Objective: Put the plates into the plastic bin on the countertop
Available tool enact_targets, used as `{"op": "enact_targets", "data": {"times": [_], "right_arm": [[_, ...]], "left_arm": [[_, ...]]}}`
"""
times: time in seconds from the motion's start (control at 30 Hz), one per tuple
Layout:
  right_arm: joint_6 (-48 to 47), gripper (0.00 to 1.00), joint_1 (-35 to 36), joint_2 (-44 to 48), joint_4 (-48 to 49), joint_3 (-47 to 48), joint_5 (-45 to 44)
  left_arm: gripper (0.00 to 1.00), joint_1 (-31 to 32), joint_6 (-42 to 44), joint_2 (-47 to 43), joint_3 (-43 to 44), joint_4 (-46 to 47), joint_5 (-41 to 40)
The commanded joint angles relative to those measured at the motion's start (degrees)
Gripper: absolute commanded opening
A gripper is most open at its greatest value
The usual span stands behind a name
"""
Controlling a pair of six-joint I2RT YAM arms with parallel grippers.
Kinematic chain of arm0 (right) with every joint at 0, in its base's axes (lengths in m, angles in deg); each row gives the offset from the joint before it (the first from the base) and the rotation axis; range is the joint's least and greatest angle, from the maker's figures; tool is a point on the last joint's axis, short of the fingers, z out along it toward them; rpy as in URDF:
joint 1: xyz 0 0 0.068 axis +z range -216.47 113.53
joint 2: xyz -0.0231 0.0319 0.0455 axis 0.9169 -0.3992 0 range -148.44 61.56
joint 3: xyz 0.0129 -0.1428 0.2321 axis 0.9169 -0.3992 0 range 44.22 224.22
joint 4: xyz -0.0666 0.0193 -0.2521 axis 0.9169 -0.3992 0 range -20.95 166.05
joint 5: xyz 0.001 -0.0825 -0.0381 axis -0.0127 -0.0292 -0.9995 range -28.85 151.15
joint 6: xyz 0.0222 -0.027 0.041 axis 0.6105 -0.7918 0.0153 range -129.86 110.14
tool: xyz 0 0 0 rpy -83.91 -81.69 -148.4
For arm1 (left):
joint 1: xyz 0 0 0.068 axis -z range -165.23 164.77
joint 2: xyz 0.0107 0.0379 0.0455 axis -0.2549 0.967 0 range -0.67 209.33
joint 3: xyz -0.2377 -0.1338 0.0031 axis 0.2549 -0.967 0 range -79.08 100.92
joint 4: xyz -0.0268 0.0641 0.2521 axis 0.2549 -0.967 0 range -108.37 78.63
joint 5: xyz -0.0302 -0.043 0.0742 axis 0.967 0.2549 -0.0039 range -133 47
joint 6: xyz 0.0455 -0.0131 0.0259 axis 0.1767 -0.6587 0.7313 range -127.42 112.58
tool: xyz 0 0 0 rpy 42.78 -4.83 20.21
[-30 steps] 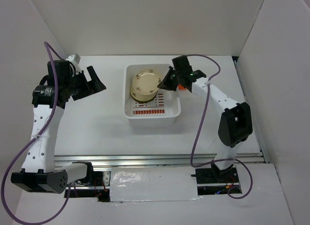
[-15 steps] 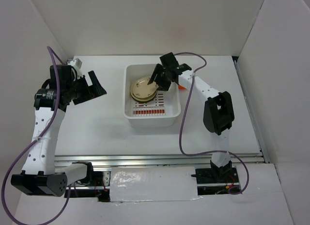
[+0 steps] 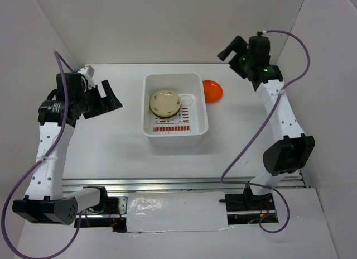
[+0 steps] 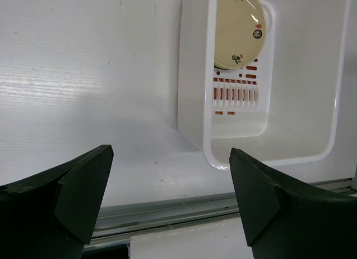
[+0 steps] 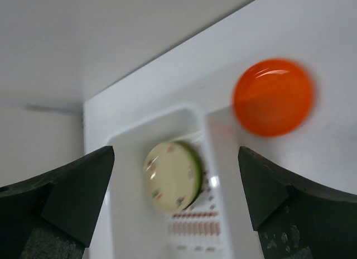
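My right gripper should next move down to the countertop and then toward the bin [image 3: 174,137], onto the orange plate's rim opposite the bin [image 3: 221,92], because that side of the orange plate is clear.
The plastic bin [image 3: 174,137] sits mid-countertop [image 3: 111,147]. Inside it lies a stack of plates with a cream patterned plate [image 3: 165,102] on top. The right wrist view shows that cream plate [image 5: 170,178] with a lime green plate's edge [image 5: 196,169] beneath it. An orange plate [image 3: 212,90] lies on the countertop just right of the bin, also in the right wrist view [image 5: 273,97]. My right gripper [image 3: 230,53] hangs open and empty, high at the back right. My left gripper [image 3: 114,94] is open and empty, left of the bin [image 4: 192,102].
White walls enclose the countertop at the back and both sides. A metal rail [image 3: 184,183] runs along the front edge, seen also in the left wrist view [image 4: 167,217]. Purple cables loop from both arms.
My right gripper opened, leaving the cream plate on the stack in the bin, then swung up and back to the right. The left arm has barely moved.
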Motion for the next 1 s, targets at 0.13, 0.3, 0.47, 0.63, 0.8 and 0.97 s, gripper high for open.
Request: {"op": "enact_targets", "data": {"times": [0.13,0.3,0.47,0.63,0.8,0.97], "right_arm": [[-6.87,0.99,-14.25,-16.06,11.17,-8.59,16.8],[-7.66,0.98,-17.33,-25.44,9.09,-0.89,19.09],[-8.54,0.95,-18.65,-34.95,2.05,9.23,20.76],[-9.33,0.87,-18.56,-42.96,-4.99,15.05,24.35],[-9.69,0.75,-17.86,-46.04,-7.1,17.34,28.06],[-10.13,0.67,-17.07,-47.53,-8.68,18.92,30.33]], "left_arm": [[0.99,-0.32,0.45,0.23,2.19,0.82,1.45],[0.99,-1.79,0.45,-0.82,1.14,1.43,1.97],[0.99,-1.81,0.18,-1.52,-0.18,1.44,1.89],[0.99,-1.9,0.27,-1.35,0.17,0.82,1.19],[0.99,-1.9,0.01,-0.29,0.7,1.0,2.06],[0.99,-1.99,-0.17,0.67,1.05,1.43,2.77]]}}
